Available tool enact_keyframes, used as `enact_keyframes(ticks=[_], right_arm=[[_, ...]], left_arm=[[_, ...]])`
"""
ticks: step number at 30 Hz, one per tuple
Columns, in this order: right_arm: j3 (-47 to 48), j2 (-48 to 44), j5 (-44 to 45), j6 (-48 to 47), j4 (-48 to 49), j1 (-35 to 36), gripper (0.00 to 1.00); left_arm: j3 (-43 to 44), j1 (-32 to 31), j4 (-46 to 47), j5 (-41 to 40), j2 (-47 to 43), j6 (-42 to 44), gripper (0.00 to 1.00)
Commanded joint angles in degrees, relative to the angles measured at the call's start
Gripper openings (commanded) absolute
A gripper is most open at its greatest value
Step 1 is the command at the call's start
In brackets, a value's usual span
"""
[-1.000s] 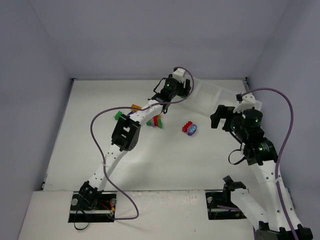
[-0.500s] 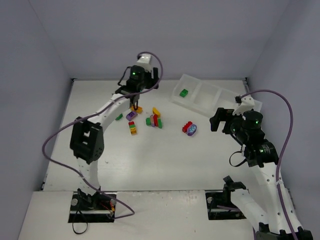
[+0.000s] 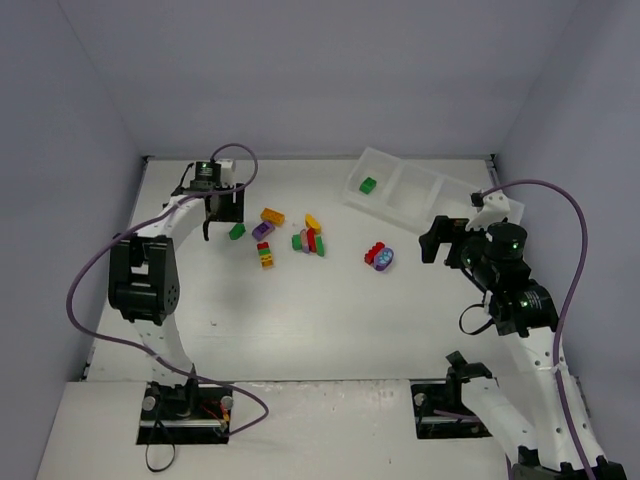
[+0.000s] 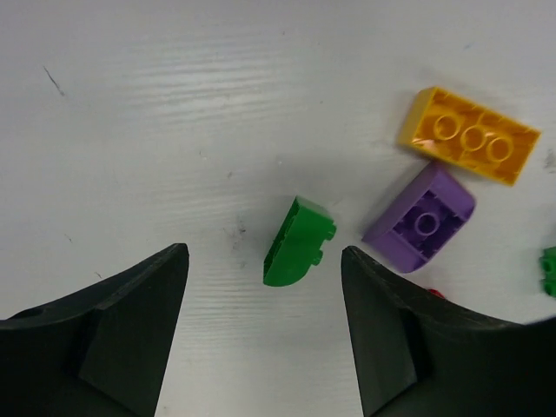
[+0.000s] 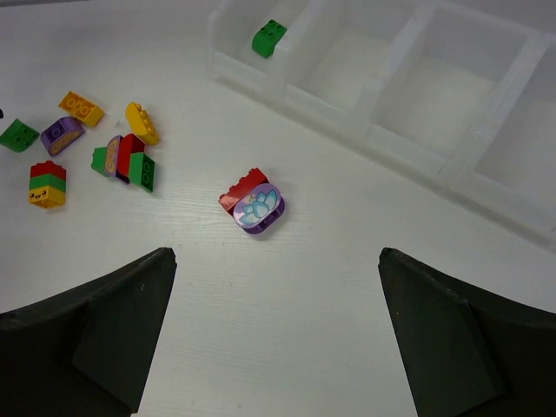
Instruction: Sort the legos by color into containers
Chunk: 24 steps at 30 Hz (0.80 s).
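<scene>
The loose green lego is below the left gripper's open fingers, so the left gripper comes down next over the loose green lego [image 4: 298, 243], with one finger going into the gap beside the purple lego [image 4: 420, 218].
My left gripper [image 3: 222, 220] is open and empty, just above the table by a loose green lego [image 3: 237, 231]. In the left wrist view that green lego [image 4: 298, 254] lies just ahead of my open gripper [image 4: 261, 254], beside a purple lego [image 4: 420, 218] and an orange lego [image 4: 469, 136]. The translucent tray [image 3: 400, 163] stands at the back right, with one green lego [image 3: 368, 185] in its leftmost compartment. My right gripper [image 3: 443, 241] is open and empty, hovering right of the rounded purple piece [image 5: 259, 208] and a red lego [image 5: 241, 188].
A red, green and yellow stack [image 3: 266, 255] and a mixed cluster [image 3: 312, 240] lie mid-table, with a yellow lego [image 3: 313, 222] behind them. The enclosure's walls close in the table on the left, back and right. The tray's other compartments [image 5: 408, 152] hold nothing.
My left arm has swung from over the tray to the table's far left, leaving a green lego in the leftmost compartment. The right arm has not moved.
</scene>
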Motion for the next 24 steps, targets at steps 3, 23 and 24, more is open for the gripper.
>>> enact_keyframes(ticks=[3, 23, 24], right_arm=[[0.4, -0.1, -0.3, -0.6, 2.3, 0.5, 1.0], [0.2, 0.0, 0.9, -0.3, 2.2, 0.5, 1.0], [0.2, 0.1, 0.9, -0.3, 2.2, 0.5, 1.0]], left_arm=[[1.0, 1.5, -3.4, 3.3, 0.1, 3.2, 0.65], [3.4, 1.6, -1.8, 7.9, 6.3, 5.5, 0.35], [3.4, 1.6, -1.8, 8.5, 5.9, 5.5, 0.31]])
